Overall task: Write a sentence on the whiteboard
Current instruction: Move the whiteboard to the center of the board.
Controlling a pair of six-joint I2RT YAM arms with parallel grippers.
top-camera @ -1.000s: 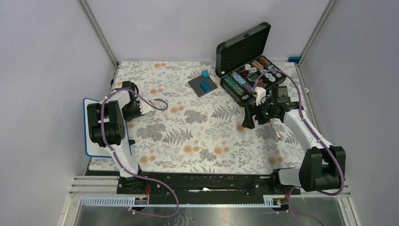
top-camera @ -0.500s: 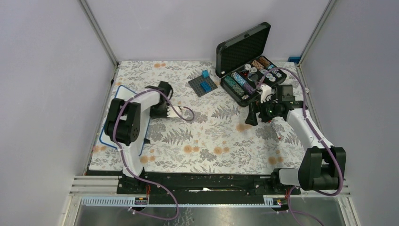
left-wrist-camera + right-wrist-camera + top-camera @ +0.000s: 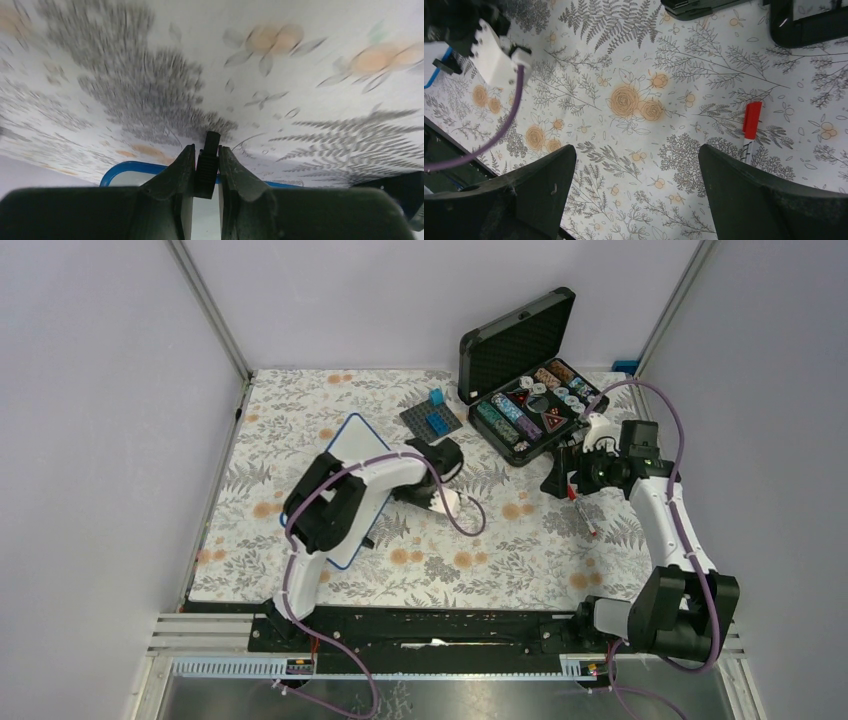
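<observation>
My left gripper moves the whiteboard by the black tab [image 3: 210, 142] toward the marker next, then opens. The whiteboard [image 3: 356, 436] lies off the table's middle beside open cloth.
The whiteboard [image 3: 356, 436], white with a thin blue frame, lies tilted left of the table's middle, and my left arm covers most of it. In the left wrist view my left gripper [image 3: 206, 155] is shut on a black ribbed tab [image 3: 210, 142] at the whiteboard's blue edge [image 3: 125, 167]. The sentence is out of view; the bare parts of the board show only white. A red-capped marker [image 3: 751, 120] lies on the floral cloth. My right gripper [image 3: 636, 192] hangs open above the cloth left of the marker [image 3: 588, 518], holding nothing.
An open black case [image 3: 520, 390] of coloured chips stands at the back right. A grey studded baseplate [image 3: 430, 423] with blue bricks sits at the back centre. Walls and metal posts close in the table on three sides.
My left arm has swung right, dragging the whiteboard from the table's left edge toward the middle and turning it. My right gripper has drifted right and stayed open.
</observation>
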